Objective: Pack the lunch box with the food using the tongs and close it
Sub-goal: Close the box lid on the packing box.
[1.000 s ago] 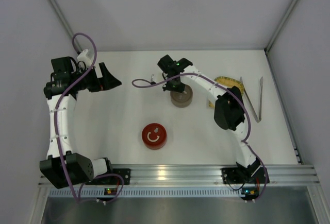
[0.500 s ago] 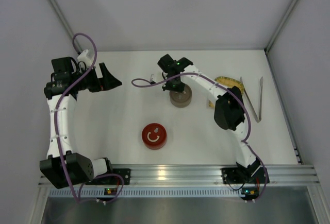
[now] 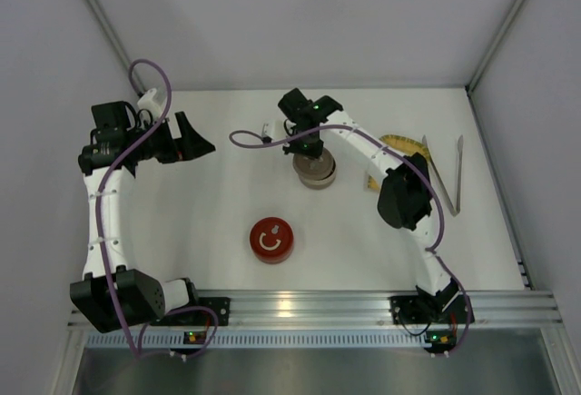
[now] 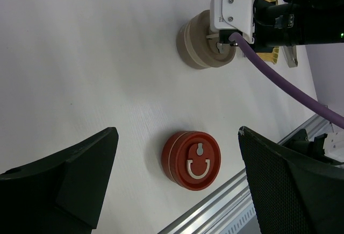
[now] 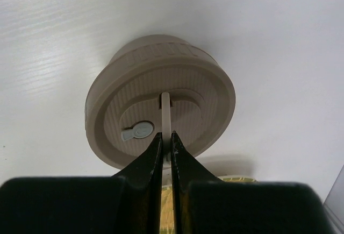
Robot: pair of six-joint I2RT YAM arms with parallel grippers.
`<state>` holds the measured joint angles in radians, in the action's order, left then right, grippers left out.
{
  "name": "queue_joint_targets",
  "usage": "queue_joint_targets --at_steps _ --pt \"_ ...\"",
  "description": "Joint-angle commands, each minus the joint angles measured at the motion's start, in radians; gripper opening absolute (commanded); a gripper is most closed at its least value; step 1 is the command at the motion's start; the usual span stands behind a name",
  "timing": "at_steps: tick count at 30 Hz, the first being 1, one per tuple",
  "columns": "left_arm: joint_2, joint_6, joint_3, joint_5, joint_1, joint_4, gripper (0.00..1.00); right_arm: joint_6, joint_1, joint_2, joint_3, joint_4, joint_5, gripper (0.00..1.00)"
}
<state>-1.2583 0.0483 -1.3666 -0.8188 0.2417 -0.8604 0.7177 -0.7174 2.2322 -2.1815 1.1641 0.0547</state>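
My right gripper is at the lid's handle and needs to move back toward the base with the lunch box next, then release the handle. The clear tabletop (image 3: 323, 220) beside the red container lies back from it.
The lunch box (image 3: 316, 172) is a round beige tub with a ribbed lid (image 5: 140, 83), standing mid-table. My right gripper (image 5: 166, 140) is above it, shut on the lid's thin upright handle (image 5: 165, 107). In the top view that gripper (image 3: 307, 147) covers part of the lid. My left gripper (image 3: 188, 137) hovers open and empty at the back left, far from the box. The left wrist view also shows the beige box (image 4: 200, 45). The silver tongs (image 3: 458, 172) lie untouched at the far right. The food is out of view.
A round red container (image 3: 270, 239) with a white ring mark on its lid stands near the front centre, well to the front right of the open left jaws (image 4: 192, 160). A yellow mat (image 3: 404, 145) lies partly under the right arm. Walls close in the back and sides.
My right gripper has shifted slightly toward the back left, still shut on the handle, and the beige lid has moved a little with it. The left arm has not moved.
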Motion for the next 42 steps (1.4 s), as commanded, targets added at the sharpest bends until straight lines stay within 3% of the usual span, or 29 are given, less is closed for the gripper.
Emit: queue_joint_targets --at_steps 1,10,42 --pt "0.022 -0.027 0.011 -0.029 0.005 0.029 0.98 -0.009 0.004 -0.022 -0.049 0.048 -0.030 0.00" --pt "0.025 -0.036 0.011 -0.025 0.005 0.023 0.98 0.002 0.012 0.007 -0.047 0.031 0.039 0.00" --pt "0.017 -0.034 0.034 -0.028 0.005 0.040 0.98 -0.014 0.029 0.038 0.005 -0.007 -0.032 0.00"
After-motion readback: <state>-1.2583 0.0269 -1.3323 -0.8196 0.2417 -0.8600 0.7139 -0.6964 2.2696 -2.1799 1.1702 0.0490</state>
